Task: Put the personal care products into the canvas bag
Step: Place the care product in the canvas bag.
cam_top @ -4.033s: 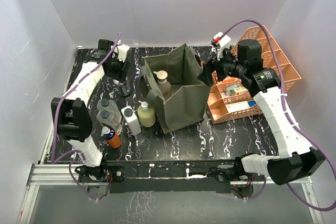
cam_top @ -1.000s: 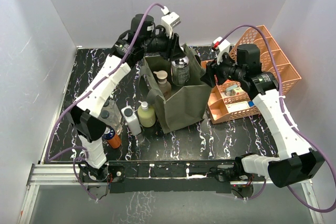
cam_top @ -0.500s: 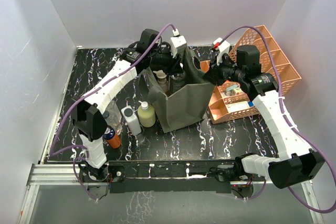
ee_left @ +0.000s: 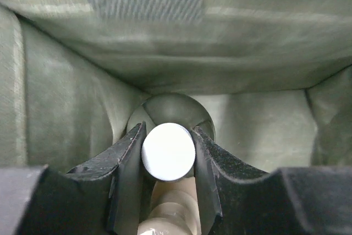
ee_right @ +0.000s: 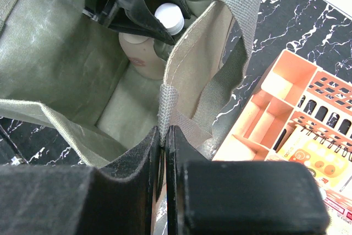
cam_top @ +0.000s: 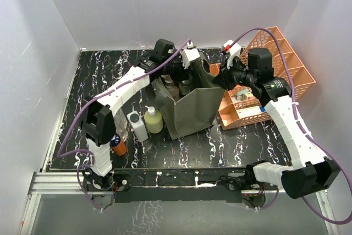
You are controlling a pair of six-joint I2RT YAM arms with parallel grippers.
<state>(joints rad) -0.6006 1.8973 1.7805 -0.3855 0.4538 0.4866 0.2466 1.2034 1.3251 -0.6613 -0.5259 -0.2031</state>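
Note:
The clear grey bottle is upright, so next my left gripper will lower it into the bag's corner (ee_left: 148, 94) beside the tan bottle and let go of its white cap (ee_left: 168, 152) there.
The olive canvas bag (cam_top: 192, 111) stands open mid-table. My left gripper (ee_left: 168, 131) reaches down inside it, shut on the white cap (ee_left: 168, 152) of a clear grey bottle. A tan bottle with a beige cap (ee_left: 171, 216) stands in the bag just beside it. My right gripper (ee_right: 163, 134) is shut on the bag's right rim (ee_right: 187, 70) beside a strap handle. On the table left of the bag stand a white bottle (cam_top: 137, 125), a pale yellow bottle (cam_top: 154, 120) and an orange bottle (cam_top: 118, 146). Clear bottles (cam_top: 112, 120) are partly hidden behind my left arm.
The orange lattice tray organizer (cam_top: 278, 67) stands right of the bag, close behind my right wrist, with small items in its front compartments. White walls enclose the black marbled table (cam_top: 93, 75) on three sides.
My left arm has lowered the clear bottle from above the bag down into it. The right arm has hardly moved at the bag's rim.

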